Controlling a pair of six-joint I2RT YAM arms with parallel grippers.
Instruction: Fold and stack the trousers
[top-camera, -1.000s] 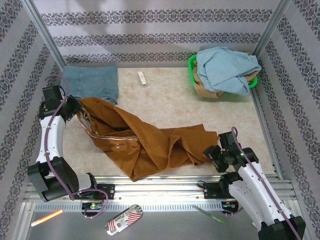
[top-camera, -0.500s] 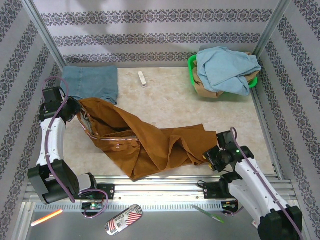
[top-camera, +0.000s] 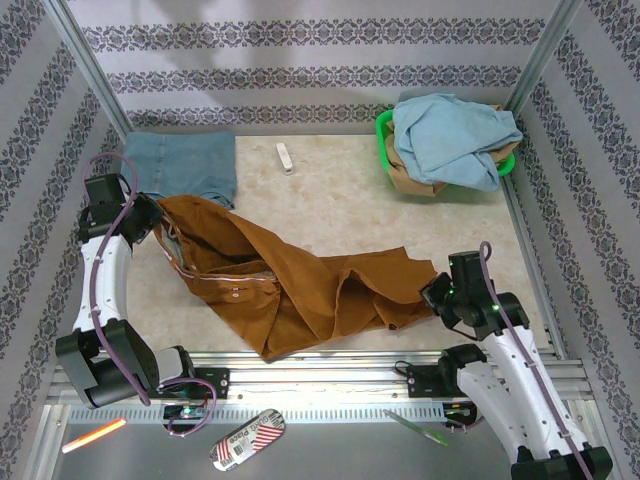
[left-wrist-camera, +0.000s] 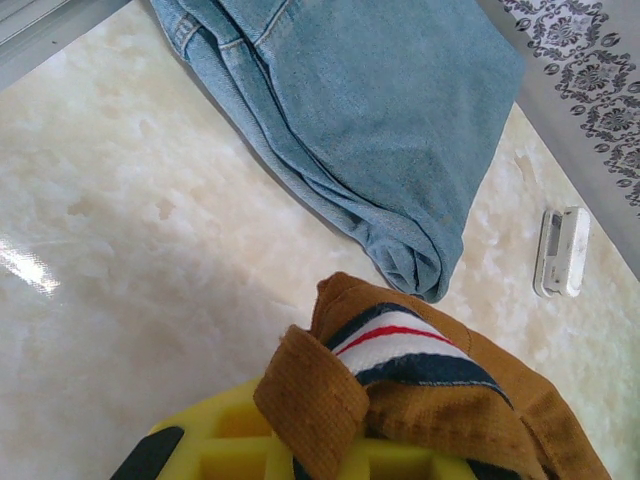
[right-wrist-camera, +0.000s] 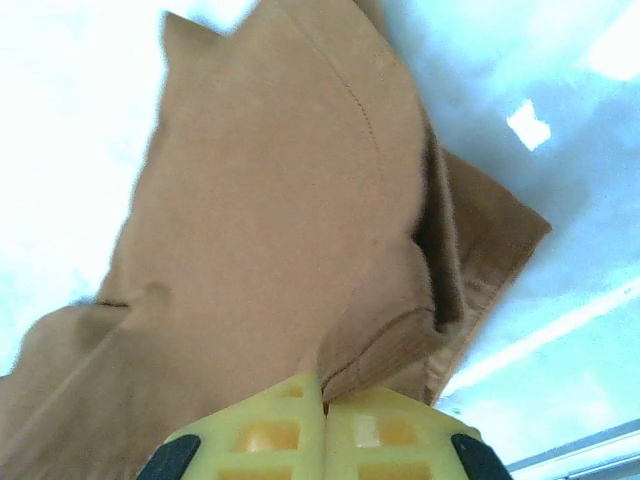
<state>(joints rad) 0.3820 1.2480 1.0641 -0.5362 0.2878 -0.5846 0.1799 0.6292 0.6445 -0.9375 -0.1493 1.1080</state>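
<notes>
The leg lies crumpled, and the pale blue clothes (top-camera: 460, 135) lie outward of my right gripper. The hem will next be lifted and pulled outward by my right gripper and released over them.
The rust-brown trousers (top-camera: 290, 280) lie stretched across the table from upper left to lower right. My left gripper (top-camera: 152, 222) is shut on the waistband end, whose white-and-red striped lining (left-wrist-camera: 395, 345) bulges over the yellow fingers (left-wrist-camera: 240, 440). My right gripper (top-camera: 432, 297) is shut on the leg hem (right-wrist-camera: 400, 340), pinched between its yellow pads (right-wrist-camera: 300, 430), and holds that end slightly raised. The cloth between the two grippers is crumpled and partly folded over itself near the front edge.
A folded denim-blue cloth (top-camera: 182, 165) lies at the back left, right beside the waistband. A green basket (top-camera: 383, 125) with pale blue and tan clothes stands at the back right. A small white object (top-camera: 285, 157) lies mid-back. Metal rail (top-camera: 320, 365) along the front edge.
My right gripper has just closed on the leg hem and pulled it slightly up, the cloth still slack and folded. The left gripper holds still on the waistband.
</notes>
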